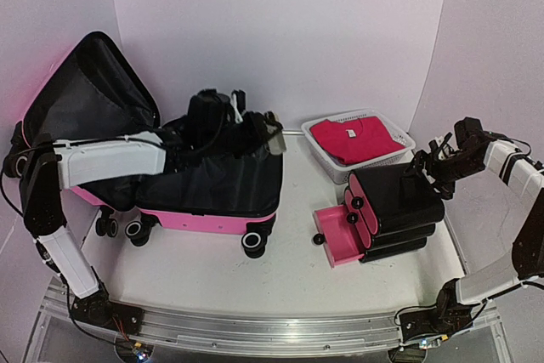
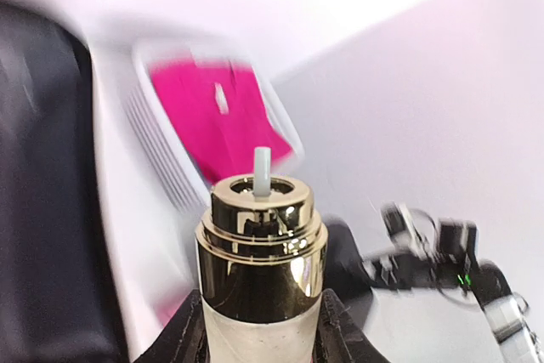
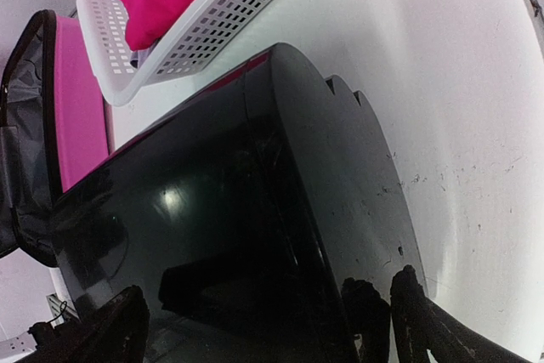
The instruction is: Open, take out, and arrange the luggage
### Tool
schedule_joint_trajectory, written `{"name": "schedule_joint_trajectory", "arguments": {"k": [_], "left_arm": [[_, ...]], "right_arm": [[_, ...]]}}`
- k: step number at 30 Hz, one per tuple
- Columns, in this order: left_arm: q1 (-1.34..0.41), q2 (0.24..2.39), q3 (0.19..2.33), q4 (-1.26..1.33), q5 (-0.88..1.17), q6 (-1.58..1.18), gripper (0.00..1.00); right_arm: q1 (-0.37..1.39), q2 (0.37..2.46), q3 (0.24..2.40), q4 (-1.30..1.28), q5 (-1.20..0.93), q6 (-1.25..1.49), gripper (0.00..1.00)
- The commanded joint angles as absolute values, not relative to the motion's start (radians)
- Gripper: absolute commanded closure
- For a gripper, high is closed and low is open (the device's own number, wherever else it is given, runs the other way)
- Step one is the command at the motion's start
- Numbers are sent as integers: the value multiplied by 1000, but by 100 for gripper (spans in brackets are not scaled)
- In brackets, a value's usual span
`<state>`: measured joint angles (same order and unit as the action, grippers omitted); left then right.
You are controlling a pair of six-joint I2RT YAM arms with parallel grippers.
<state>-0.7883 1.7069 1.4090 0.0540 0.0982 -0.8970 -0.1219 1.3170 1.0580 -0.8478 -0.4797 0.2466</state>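
My left gripper needs to move down, back and to the right in the top view to let go of the bottle inside the pink drawer [image 1: 342, 241], because the drawer is open and empty.
The luggage [image 1: 212, 214], a bright-pink hard-shell suitcase, lies open at the left, its lid [image 1: 85, 99] raised and the black lining showing. Its pink side also appears in the right wrist view [image 3: 76, 108]. Above the suitcase's right end, my left gripper [image 1: 263, 132] is shut on a pale bottle with a shiny gold collar [image 2: 262, 244] and a white tube sticking out of the top. The left gripper [image 2: 262, 333] clamps the bottle's body from both sides. My right gripper [image 1: 429, 166] hangs open just over the top of the black cases, and this gripper [image 3: 272, 337] holds nothing.
A stack of black cases with pink ends [image 1: 395, 206] stands at the right, with one pink drawer [image 1: 336, 240] pulled out at the bottom. Behind it sits a white mesh basket [image 1: 399, 149] with a pink garment [image 1: 353, 138] inside. The basket [image 3: 212, 31] borders the stack closely.
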Motion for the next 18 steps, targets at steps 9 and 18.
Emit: {"name": "schedule_joint_trajectory", "arguments": {"k": [9, 18], "left_arm": [[-1135, 1847, 1257, 462, -124, -1261, 75], [-1218, 2053, 1386, 445, -213, -1401, 78]], "right_arm": [[-114, 1277, 1029, -802, -530, 241, 2], [-114, 1257, 1028, -779, -568, 249, 2]]}}
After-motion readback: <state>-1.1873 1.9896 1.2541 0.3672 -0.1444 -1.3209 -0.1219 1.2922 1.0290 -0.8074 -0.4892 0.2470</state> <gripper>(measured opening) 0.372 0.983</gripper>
